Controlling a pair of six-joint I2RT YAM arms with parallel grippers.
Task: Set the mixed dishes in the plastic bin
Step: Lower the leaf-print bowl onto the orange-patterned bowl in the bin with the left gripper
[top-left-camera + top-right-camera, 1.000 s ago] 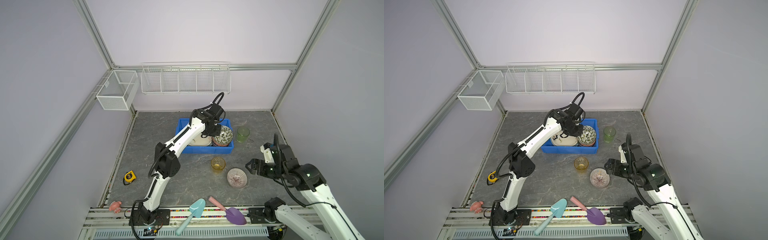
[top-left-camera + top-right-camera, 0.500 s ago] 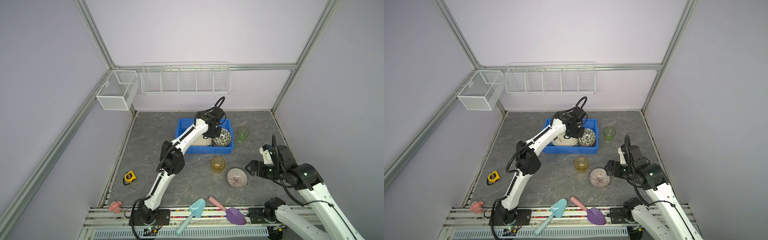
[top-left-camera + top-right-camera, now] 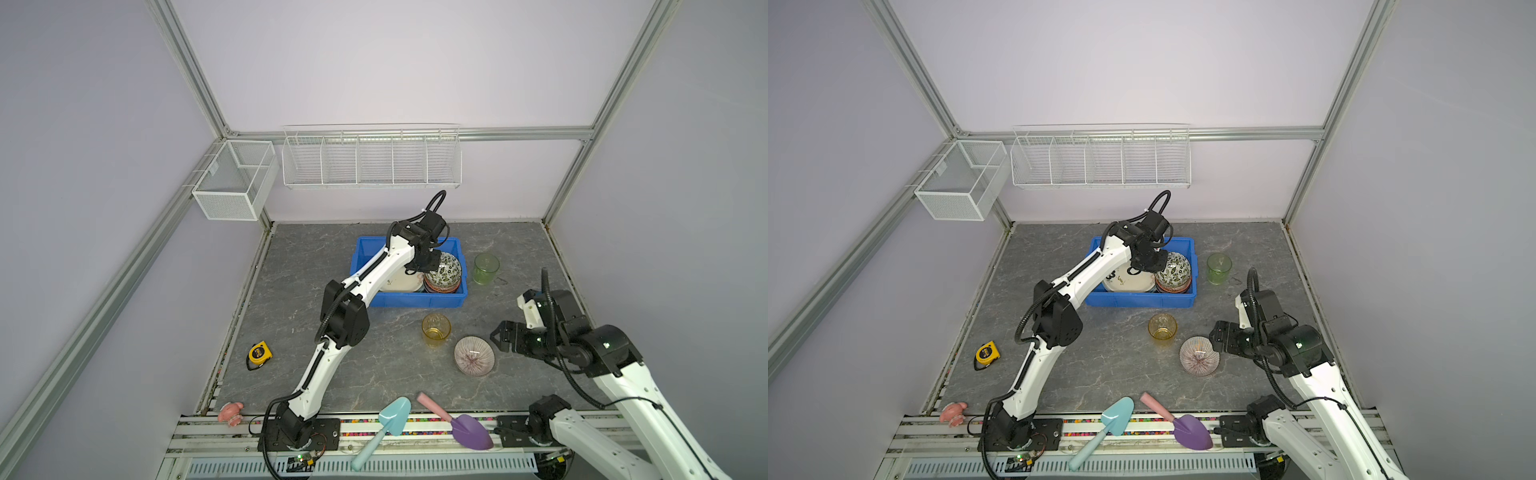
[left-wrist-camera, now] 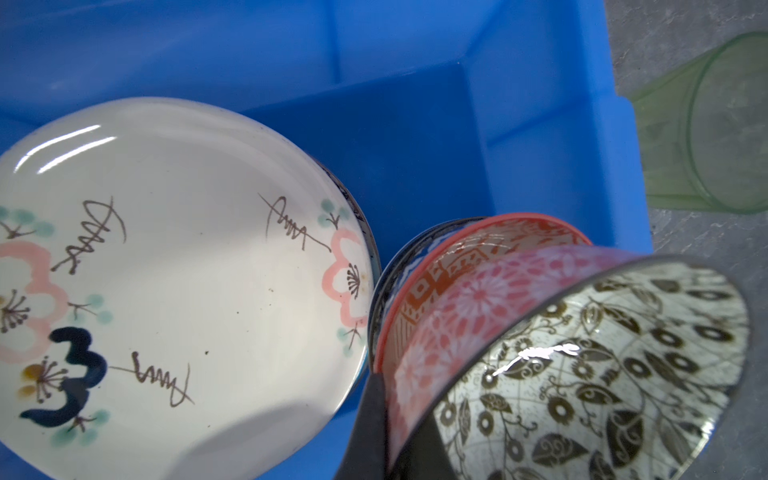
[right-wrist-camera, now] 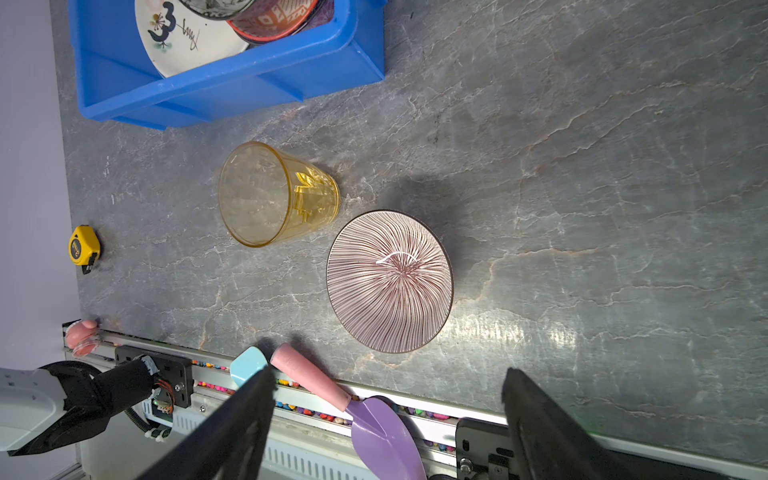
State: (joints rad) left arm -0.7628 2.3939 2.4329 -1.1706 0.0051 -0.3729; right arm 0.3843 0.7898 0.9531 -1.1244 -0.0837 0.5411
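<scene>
My left gripper, still tilted above the stack, lowers the leafy bowl [image 3: 1177, 268] into the red-patterned bowl below the gripper next. It then lets go of the leafy bowl's rim.
The blue plastic bin [image 3: 407, 301] [image 3: 1138, 300] stands at the back of the table. It holds a cream scribbled plate [image 4: 187, 249] [image 3: 395, 284] and a stack of bowls. My left gripper [image 4: 399, 415] [image 3: 428, 266] is shut on the rim of the top bowl, a leafy bowl [image 4: 602, 374] [image 3: 1177, 268] with a pink outside, tilted over a red-patterned bowl [image 4: 478, 249]. My right gripper [image 5: 388, 374] [image 3: 498, 338] hangs open and empty just right of the pink-ribbed bowl [image 5: 388, 280] [image 3: 473, 356]. An amber tumbler [image 5: 270, 195] [image 3: 435, 329] and a green tumbler [image 3: 486, 268] [image 4: 715, 124] stand on the table.
A teal shovel [image 3: 384, 424] and a purple shovel [image 3: 461, 424] lie across the front rail. A yellow tape measure [image 3: 259, 353] sits at the left, a pink object [image 3: 230, 412] at the front left corner. White wire baskets [image 3: 370, 160] hang on the walls.
The left arm's elbow has swung a little to the right while its gripper stays at the bowl stack. The right gripper has crept slightly toward the pink-ribbed bowl.
</scene>
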